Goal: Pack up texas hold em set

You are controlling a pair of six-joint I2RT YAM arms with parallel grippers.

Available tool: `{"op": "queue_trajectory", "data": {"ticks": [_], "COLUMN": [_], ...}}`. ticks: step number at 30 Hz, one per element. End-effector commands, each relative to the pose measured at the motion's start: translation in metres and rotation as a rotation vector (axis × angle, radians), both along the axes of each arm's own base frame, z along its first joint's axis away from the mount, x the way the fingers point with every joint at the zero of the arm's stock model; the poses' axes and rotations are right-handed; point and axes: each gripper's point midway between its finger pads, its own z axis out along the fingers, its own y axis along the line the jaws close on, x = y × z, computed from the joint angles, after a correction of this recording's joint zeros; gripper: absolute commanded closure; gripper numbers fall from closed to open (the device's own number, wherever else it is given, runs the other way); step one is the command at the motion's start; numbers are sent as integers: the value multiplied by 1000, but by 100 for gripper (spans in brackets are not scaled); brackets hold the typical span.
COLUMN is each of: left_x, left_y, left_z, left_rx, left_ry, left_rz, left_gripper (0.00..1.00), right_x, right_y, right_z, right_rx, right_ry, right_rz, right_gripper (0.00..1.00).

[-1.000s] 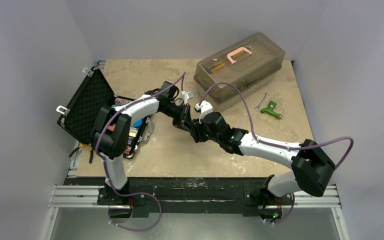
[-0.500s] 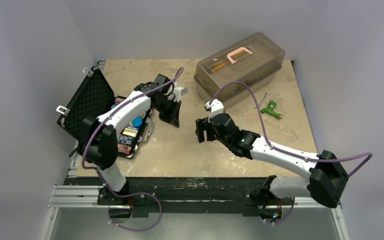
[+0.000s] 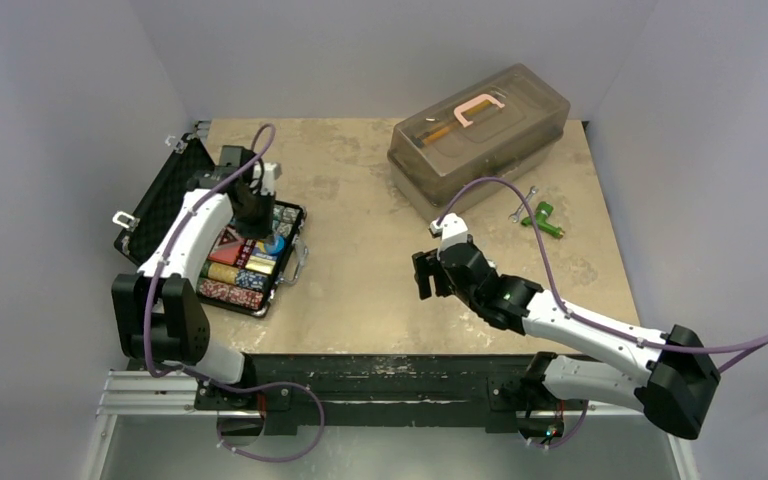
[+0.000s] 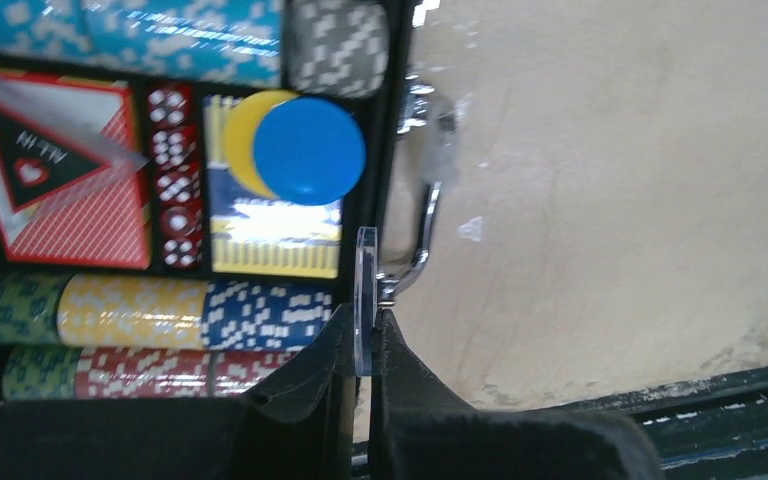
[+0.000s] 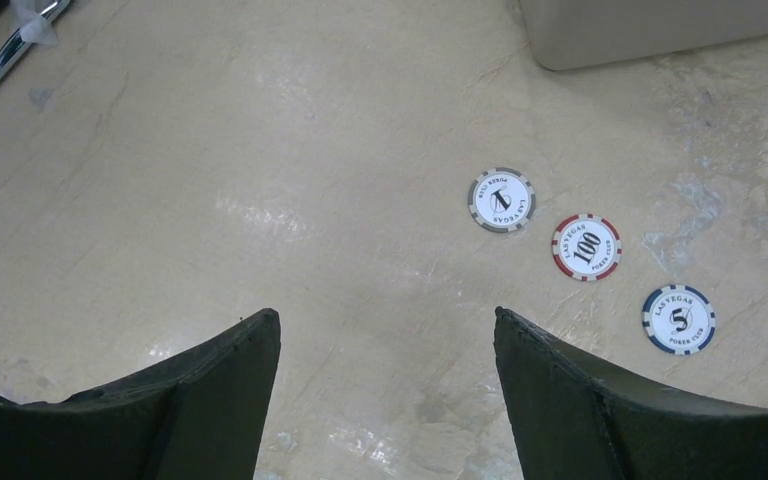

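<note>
My left gripper lowers next and releases the clear piece (image 4: 365, 270) at the striped box's uncovered end (image 4: 276, 256), which lies below it, to its left in the wrist view.
The texas hold em set's black case (image 3: 285, 265) lies open at the table's left, lid (image 3: 165, 205) raised. My left gripper (image 3: 257, 222) hovers over its right edge, shut on a thin clear piece (image 4: 365, 270) seen edge-on beside the chrome handle (image 4: 425, 230). Below it lie chip rows (image 4: 160, 310), a red card box (image 4: 60, 210) under a triangular token (image 4: 30, 150), dice (image 4: 175, 180), and a blue disc (image 4: 308, 150) over a yellow one (image 4: 235, 135). My right gripper (image 5: 387, 315) stands open over bare table, empty. Loose grey (image 5: 501, 200), red (image 5: 586, 247) and blue (image 5: 678, 319) chips lie to its right.
A translucent grey tub (image 3: 480, 135) with a pink handle on its lid stands at the back right. A green-handled tool (image 3: 542, 222) and a wrench (image 3: 523, 203) lie beside it. The tub's corner (image 5: 660, 30) shows at the top of the right wrist view.
Both grippers met at mid-table a second ago. The left arm has swung left over the case, still shut on the clear piece. The right gripper has opened and drawn back toward the near right.
</note>
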Motion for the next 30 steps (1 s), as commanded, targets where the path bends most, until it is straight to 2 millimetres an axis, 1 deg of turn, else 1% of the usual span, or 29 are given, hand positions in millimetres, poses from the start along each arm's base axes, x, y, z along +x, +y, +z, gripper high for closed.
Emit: {"op": "queue_trajectory", "data": {"ticks": [1, 4, 6, 8, 11, 18, 25, 27, 30], "left_x": [-11, -18, -23, -28, -32, -22, -9, -9, -11], "left_y": [34, 52, 58, 61, 65, 58, 50, 46, 45], "left_z": [-4, -22, -32, -38, -40, -51, -53, -55, -58], "left_rx": [65, 155, 186, 206, 229, 171, 92, 71, 70], "left_ry": [20, 82, 116, 135, 137, 164, 168, 176, 193], "left_rz": [111, 140, 141, 137, 136, 120, 116, 111, 109], "left_gripper": [100, 100, 100, 100, 100, 100, 100, 100, 99], "right_x": [4, 4, 3, 2, 2, 2, 1, 1, 2], "right_y": [4, 4, 4, 4, 4, 2, 1, 1, 1], "right_z": [17, 17, 20, 21, 23, 23, 23, 22, 22], "right_rx": [33, 37, 46, 55, 61, 58, 61, 59, 58], "right_ry": [-47, -48, -55, -59, -64, -64, -63, -62, -63], "right_rz": [8, 10, 11, 14, 14, 10, 8, 7, 7], "right_gripper": [25, 25, 25, 25, 24, 25, 25, 25, 25]}}
